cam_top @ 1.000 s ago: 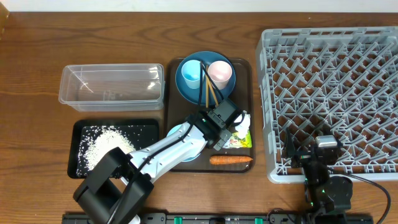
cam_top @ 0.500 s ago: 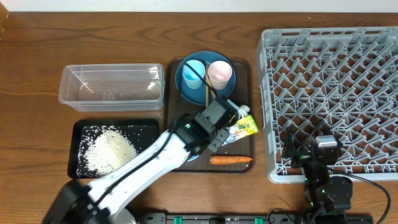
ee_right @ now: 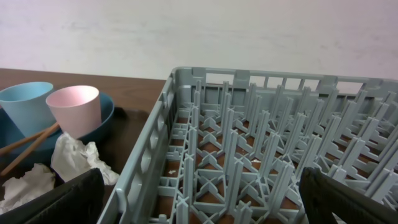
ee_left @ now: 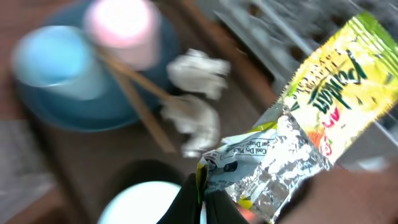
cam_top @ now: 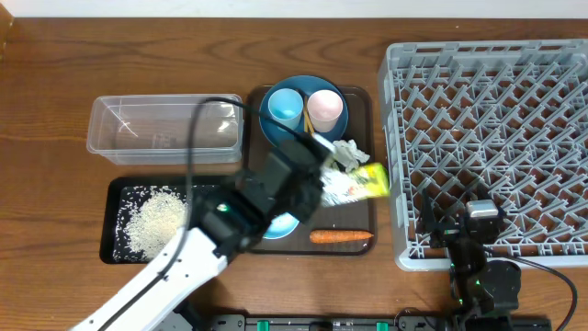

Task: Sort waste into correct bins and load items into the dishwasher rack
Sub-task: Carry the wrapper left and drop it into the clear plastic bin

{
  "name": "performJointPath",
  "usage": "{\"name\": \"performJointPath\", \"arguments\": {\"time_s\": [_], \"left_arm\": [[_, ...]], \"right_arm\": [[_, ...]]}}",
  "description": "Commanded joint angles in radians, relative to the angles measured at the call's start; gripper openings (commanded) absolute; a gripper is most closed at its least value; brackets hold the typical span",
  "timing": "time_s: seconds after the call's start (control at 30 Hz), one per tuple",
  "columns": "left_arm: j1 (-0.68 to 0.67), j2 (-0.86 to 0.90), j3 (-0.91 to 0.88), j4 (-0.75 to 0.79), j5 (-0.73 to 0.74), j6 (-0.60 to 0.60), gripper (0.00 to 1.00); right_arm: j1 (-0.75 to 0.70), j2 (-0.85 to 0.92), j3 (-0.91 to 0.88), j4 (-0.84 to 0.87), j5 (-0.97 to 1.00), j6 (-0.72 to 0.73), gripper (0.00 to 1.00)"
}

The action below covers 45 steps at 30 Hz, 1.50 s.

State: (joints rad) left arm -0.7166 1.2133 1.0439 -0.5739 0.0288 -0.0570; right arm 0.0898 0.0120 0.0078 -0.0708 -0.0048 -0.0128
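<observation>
The left gripper swings to the left in the overhead view and outward over the clear tub [cam_top: 166,128] next, because that bin stands open and empty for the wrapper.
My left gripper [cam_top: 319,190] is shut on a corner of the green-yellow and silver wrapper [cam_top: 356,182] and holds it above the brown tray; the pinch shows in the left wrist view [ee_left: 202,200], with the wrapper [ee_left: 305,130] hanging right. Crumpled white paper [cam_top: 344,152] lies under it. The carrot [cam_top: 341,236] lies at the tray's front. The blue plate [cam_top: 272,126] carries the light blue cup [cam_top: 284,106], the pink cup [cam_top: 324,108] and the chopsticks [ee_left: 134,99]. The light blue bowl [ee_left: 149,202] is partly under my arm. My right gripper [ee_right: 199,199] is open over the rack's [cam_top: 496,110] front edge.
The clear tub [cam_top: 165,129] stands at the back left. The black tray [cam_top: 108,221] in front of it holds rice [cam_top: 161,221]. The brown serving tray [cam_top: 365,103] sits between the bins and the rack.
My left gripper has lifted the wrapper off the brown tray and risen toward the camera. The paper under it is now uncovered. The right arm has not moved.
</observation>
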Motion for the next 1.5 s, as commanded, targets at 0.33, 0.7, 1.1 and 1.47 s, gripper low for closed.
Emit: {"name": "performJointPath", "arguments": {"time_s": [0.33,0.7,1.1,1.47], "left_arm": [[0.543,0.030,0.005,0.018,-0.153,-0.080,0.06],[0.826,0.278,0.005,0.184,-0.153,-0.110,0.06],[0.914,0.344,0.008,0.220,-0.153,-0.110,0.40],[0.911,0.113,0.023,0.246,-0.100,-0.148,0.77]], "right_arm": [[-0.008,-0.001,-0.003,-0.003,-0.003,-0.019,0.99],[-0.008,0.000,-0.003,-0.003,-0.003,-0.019,0.99],[-0.008,-0.001,-0.003,-0.003,-0.003,-0.019,0.99],[-0.008,0.000,-0.003,-0.003,-0.003,-0.019,0.99]]}}
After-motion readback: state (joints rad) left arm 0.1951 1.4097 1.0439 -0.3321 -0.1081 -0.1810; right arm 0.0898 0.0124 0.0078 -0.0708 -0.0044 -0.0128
